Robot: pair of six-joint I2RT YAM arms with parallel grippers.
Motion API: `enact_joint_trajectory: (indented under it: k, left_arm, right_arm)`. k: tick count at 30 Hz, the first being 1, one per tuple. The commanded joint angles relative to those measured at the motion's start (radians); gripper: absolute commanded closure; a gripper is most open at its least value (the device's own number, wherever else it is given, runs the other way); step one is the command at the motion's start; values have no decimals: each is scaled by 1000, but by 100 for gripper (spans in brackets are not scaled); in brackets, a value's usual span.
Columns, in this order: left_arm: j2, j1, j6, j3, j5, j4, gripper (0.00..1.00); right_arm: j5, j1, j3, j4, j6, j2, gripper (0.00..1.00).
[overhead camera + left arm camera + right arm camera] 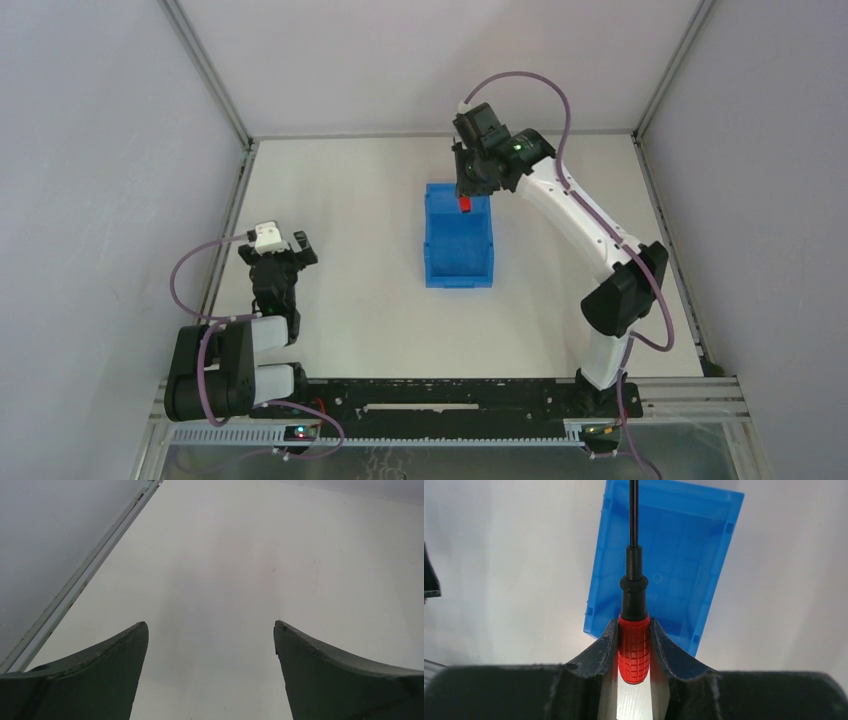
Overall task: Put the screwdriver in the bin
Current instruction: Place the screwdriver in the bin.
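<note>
The robot's right gripper should move back and go down between the bin's sides, since the screwdriver [466, 204] hangs high over the far end of the empty bin.
My right gripper [466, 196] hangs above the far end of the blue bin [455, 255], shut on the screwdriver [466, 204]. In the right wrist view the red handle [634, 647] is clamped between both fingers of the gripper [634, 625], and the black shaft [634, 515] points away over the bin [684, 540] below. The bin's floor shows nothing inside. My left gripper [295, 247] rests at the left of the table, open; in its wrist view the gripper [211, 625] has only bare white table between its fingers.
White walls with metal frame rails [225, 235] close the table on the left, right and back. A black rail [440, 395] runs along the near edge between the arm bases. A purple cable [545, 95] loops over the right arm.
</note>
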Motion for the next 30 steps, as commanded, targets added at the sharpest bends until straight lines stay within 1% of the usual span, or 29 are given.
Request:
enact_joint_trajectory:
  k: [1, 11, 22, 30]
  left_arm:
    - [-12, -6, 16, 43, -8, 32, 0]
    - [-12, -6, 16, 42, -7, 32, 0]
    - [-12, -6, 17, 42, -7, 32, 0]
    - [-12, -8, 16, 42, -7, 32, 0]
  right_arm:
    - [15, 26, 31, -18, 28, 44, 95]
    - [75, 61, -82, 42, 72, 113, 93]
    - [79, 77, -237, 150, 127, 154, 89]
    - [89, 82, -285, 209, 177, 219, 86]
